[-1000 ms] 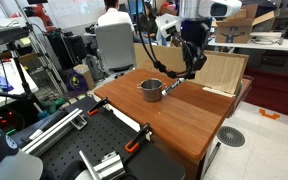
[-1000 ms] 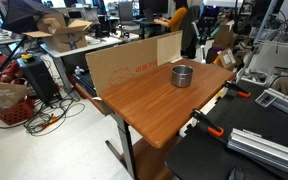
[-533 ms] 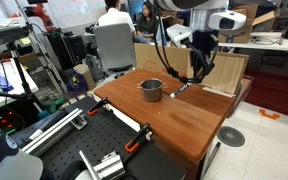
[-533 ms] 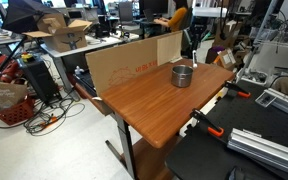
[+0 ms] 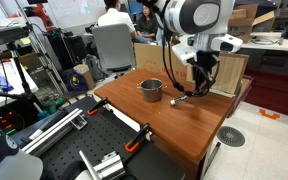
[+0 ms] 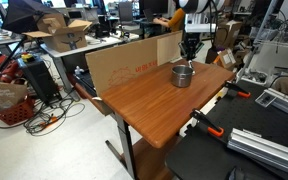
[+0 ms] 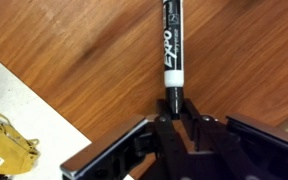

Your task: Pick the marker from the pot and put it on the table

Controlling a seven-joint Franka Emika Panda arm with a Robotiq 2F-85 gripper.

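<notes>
My gripper is to go down slightly toward the table beside the pot, and then it should open off the end of the marker.
My gripper [image 7: 174, 108] is shut on the end of the black marker [image 7: 172, 45], which has a white band and points away over the reddish-brown table [image 7: 74, 50]. In an exterior view the gripper [image 5: 196, 84] holds the marker [image 5: 182, 98] tilted down, its tip at or just above the table [image 5: 184, 120], to the right of the grey metal pot [image 5: 151, 89]. In the other view the pot [image 6: 182, 75] stands near the table's far end [image 6: 144, 100] with the gripper [image 6: 190, 52] behind it.
A cardboard sheet [image 6: 124, 65] stands along one long table edge and a wooden board [image 5: 224, 72] leans at the far end. A black workbench with clamps [image 5: 114, 150] adjoins the table. People sit at desks behind.
The gripper has carried the marker away from the pot and lowered it toward the tabletop beside the pot.
</notes>
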